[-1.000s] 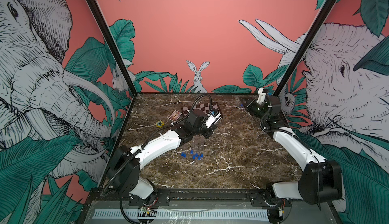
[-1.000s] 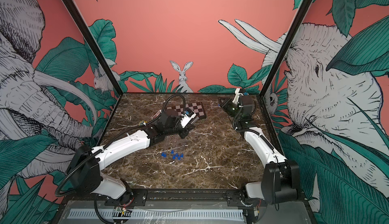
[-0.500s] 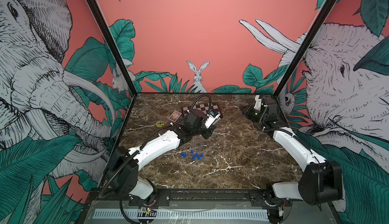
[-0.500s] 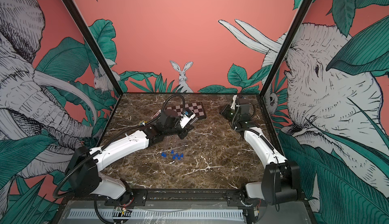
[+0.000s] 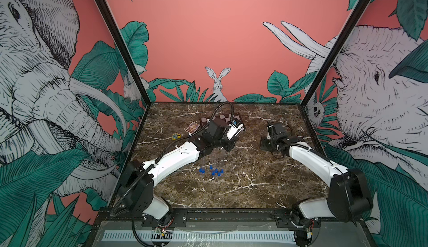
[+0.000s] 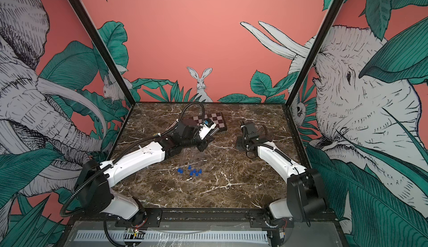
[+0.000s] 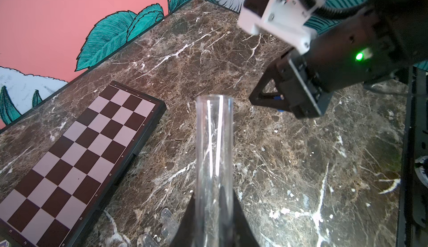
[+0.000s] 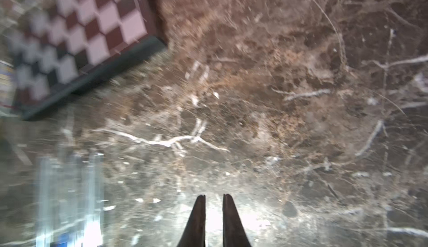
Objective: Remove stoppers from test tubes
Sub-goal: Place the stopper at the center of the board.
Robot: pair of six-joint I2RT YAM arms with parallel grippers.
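The blue stopper should be released next, once I lower my right gripper to the empty spot of bare marble below it, clear of the chessboard and tubes.
My left gripper [image 7: 214, 192] is shut on a clear test tube [image 7: 214, 141] whose open mouth carries no stopper; in both top views this gripper [image 5: 228, 147] [image 6: 201, 147] hovers just in front of the chessboard. My right gripper [image 5: 265, 143] [image 6: 239, 143] [image 8: 214, 196] points down near the table to the right of it. Its jaws stand a narrow slit apart, and a sliver of blue stopper [image 7: 279, 97] shows at the fingers in the left wrist view. Several loose blue stoppers [image 5: 214, 171] [image 6: 191, 171] lie mid-table. Several more clear tubes [image 7: 168, 218] [image 8: 69, 194] lie under the left arm.
A folded chessboard [image 5: 225, 118] [image 7: 81, 160] lies at the back, with a small card [image 5: 192, 127] and a yellow toy piece [image 5: 176, 136] to its left. Painted walls close the marble table [image 5: 254, 188] on three sides.
The right gripper has swung down from near the back right corner and come lower and left toward the table. The left arm holds still with its tube.
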